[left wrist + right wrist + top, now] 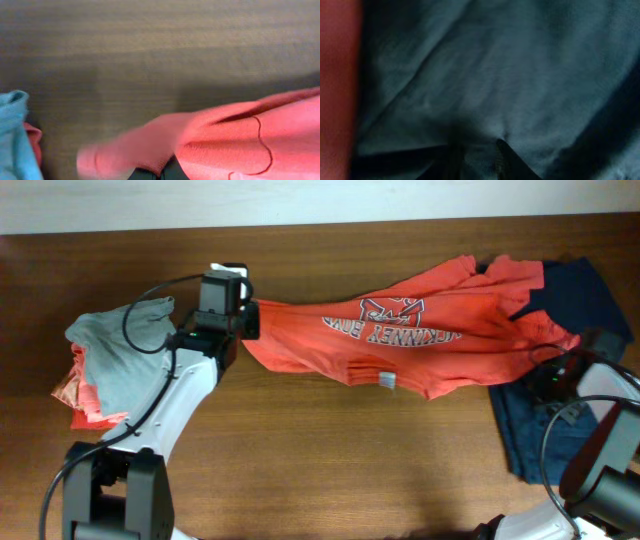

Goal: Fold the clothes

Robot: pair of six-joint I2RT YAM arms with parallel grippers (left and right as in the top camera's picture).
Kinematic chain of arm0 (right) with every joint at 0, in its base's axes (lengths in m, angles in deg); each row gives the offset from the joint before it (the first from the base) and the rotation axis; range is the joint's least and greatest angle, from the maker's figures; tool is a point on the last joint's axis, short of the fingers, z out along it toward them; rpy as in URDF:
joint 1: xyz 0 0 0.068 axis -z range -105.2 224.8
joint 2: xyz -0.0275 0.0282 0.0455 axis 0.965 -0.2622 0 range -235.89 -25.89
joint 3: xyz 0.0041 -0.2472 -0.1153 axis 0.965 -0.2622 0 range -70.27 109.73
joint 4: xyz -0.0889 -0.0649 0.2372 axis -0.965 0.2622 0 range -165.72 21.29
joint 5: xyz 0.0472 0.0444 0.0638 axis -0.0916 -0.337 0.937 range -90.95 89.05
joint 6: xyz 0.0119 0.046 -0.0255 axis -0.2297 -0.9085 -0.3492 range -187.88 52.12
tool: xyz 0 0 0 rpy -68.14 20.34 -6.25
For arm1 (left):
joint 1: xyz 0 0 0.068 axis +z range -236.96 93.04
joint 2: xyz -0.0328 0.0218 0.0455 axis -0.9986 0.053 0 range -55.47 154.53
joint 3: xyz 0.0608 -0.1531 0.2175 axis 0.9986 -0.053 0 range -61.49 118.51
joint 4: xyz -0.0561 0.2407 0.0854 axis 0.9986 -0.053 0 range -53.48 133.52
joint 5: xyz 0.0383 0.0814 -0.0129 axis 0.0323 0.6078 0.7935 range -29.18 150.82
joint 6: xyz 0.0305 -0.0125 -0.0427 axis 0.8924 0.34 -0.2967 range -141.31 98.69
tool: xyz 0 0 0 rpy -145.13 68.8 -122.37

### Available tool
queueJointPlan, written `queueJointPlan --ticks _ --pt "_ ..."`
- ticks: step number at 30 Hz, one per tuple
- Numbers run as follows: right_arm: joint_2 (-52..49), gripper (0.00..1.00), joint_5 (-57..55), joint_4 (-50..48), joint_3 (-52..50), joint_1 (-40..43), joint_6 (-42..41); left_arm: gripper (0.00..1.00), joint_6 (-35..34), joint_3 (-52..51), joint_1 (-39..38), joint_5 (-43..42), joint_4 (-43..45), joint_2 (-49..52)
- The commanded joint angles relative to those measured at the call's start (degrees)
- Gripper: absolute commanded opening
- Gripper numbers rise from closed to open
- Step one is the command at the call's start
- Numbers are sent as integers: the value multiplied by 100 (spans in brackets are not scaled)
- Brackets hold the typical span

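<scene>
The robot's left gripper will pull the T-shirt outward and to the left in the overhead view, over bare tabletop, to let go of it there, because the T-shirt's other end overlaps navy cloth.
A coral-red T-shirt with white lettering lies stretched across the middle of the table. My left gripper is shut on its left end; in the left wrist view the red cloth bunches over the closed fingertips. My right gripper sits at the shirt's right end, low over a dark navy garment. In the right wrist view its two dark fingers stand slightly apart, with navy cloth filling the view and showing in the gap. A strip of red cloth lies at the left edge.
At the far left is a pile with a pale grey-blue shirt on top and coral cloth under it. The wooden table is bare along the front. The table's far edge meets a white wall.
</scene>
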Motion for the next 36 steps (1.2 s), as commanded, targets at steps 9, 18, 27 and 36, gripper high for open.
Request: queueJointPlan --ticks 9,18,27,36 --pt "-459 32 -249 127 -409 518 -177 1 179 11 184 717 1506 17" --pt "-236 32 68 317 -409 516 -79 28 291 20 675 859 2820 24" --pt "-236 32 66 352 -411 216 52 80 538 317 713 -249 1276 -50" --pt "-236 33 68 348 -411 0 151 99 -98 326 -1082 -1637 -636 39"
